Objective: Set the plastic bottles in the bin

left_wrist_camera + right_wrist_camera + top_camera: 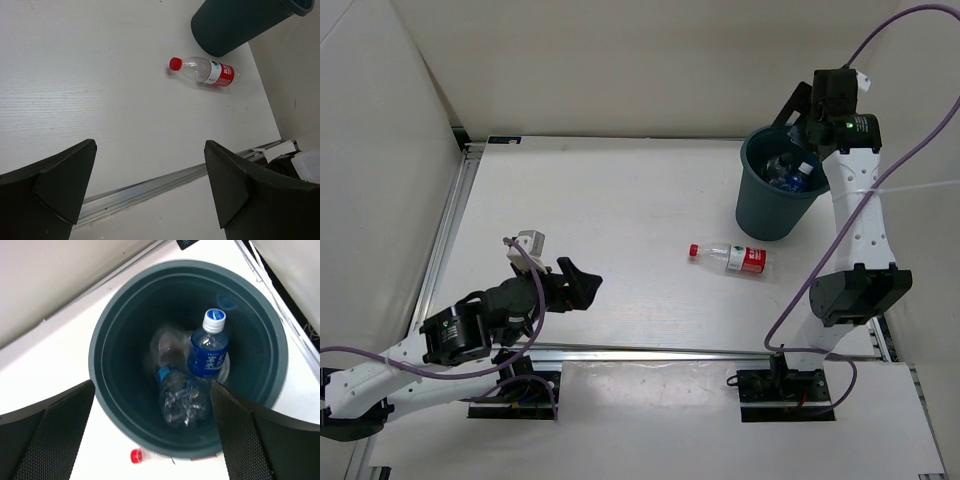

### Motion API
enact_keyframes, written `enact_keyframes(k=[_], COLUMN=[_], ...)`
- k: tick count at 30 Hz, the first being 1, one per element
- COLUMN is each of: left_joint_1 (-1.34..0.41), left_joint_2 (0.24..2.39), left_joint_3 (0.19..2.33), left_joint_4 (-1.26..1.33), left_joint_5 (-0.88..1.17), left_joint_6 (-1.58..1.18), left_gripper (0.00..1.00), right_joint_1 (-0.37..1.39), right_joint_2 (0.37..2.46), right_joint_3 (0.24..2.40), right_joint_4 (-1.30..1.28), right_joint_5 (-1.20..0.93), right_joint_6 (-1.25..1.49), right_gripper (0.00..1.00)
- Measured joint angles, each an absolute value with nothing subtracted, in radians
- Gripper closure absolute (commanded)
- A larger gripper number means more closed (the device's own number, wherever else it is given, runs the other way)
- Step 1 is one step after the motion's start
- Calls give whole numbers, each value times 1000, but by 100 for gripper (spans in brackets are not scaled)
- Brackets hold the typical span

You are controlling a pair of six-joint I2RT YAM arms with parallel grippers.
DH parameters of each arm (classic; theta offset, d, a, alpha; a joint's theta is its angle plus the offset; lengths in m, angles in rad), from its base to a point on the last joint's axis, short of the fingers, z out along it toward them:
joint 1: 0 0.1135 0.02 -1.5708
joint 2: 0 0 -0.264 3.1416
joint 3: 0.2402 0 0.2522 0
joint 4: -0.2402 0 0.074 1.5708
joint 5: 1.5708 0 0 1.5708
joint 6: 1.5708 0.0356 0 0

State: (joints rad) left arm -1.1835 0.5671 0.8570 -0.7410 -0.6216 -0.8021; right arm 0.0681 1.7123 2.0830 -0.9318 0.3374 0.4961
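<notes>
The red bottle is outside the bin (775, 205), so my right gripper needs to move back, to the left in the top view and down onto the red bottle's neck (705, 250).
The bin (775, 205) stands at the back right. It holds bottles: one upright with a blue label and white cap (209, 351), one lying with a blue label (177, 392), and a blurred clear shape behind them. A bottle with a red cap and red label (730, 258) lies on its side on the table in front of the bin; it also shows in the left wrist view (206, 71). My right gripper (792, 112) hangs open and empty over the bin's mouth (152, 384). My left gripper (582, 283) is open and empty, well above the table at the front left, far from the red bottle.
A metal rail (650, 350) runs along the table's front edge and another along the left side (445, 235). White walls stand at the back and left. The right arm's upright links (855, 230) rise just right of the bin.
</notes>
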Motion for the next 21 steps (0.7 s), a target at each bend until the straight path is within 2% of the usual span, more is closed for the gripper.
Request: enact_keyframes(k=[4,9,11,13,16,19,21], left_joint_1=[-1184,-1183,-1184,-1183,-1183,-1183,-1184], left_joint_2=[561,539,524,503,460,420,410], left_joint_3=[857,857,857,857,846,817,799], left_joint_4=[-741,-741,-741,-741,-738,-739,-741], left_joint_5=[-621,-621,-620,-618,-617,-617,-612], left_joint_6=[-800,-778,-767,-759,-748,-749,-751], left_gripper=[0,0,0,0,0,0,0], right_joint_1=[128,396,518,601,739,857,900], right_joint_2=[1627,1469,1432,1420,1476,1594,1696], right_joint_3=[2029,1913,1843,1746,1580,1428,1351], right_joint_4=[-886,-818,-810,-801,-799,-788,-810], right_joint_5=[297,189,187,209,314,453,466], right_joint_6=[400,193,120,67,8,-43,-54], right_gripper=[0,0,9,9,1,1,1])
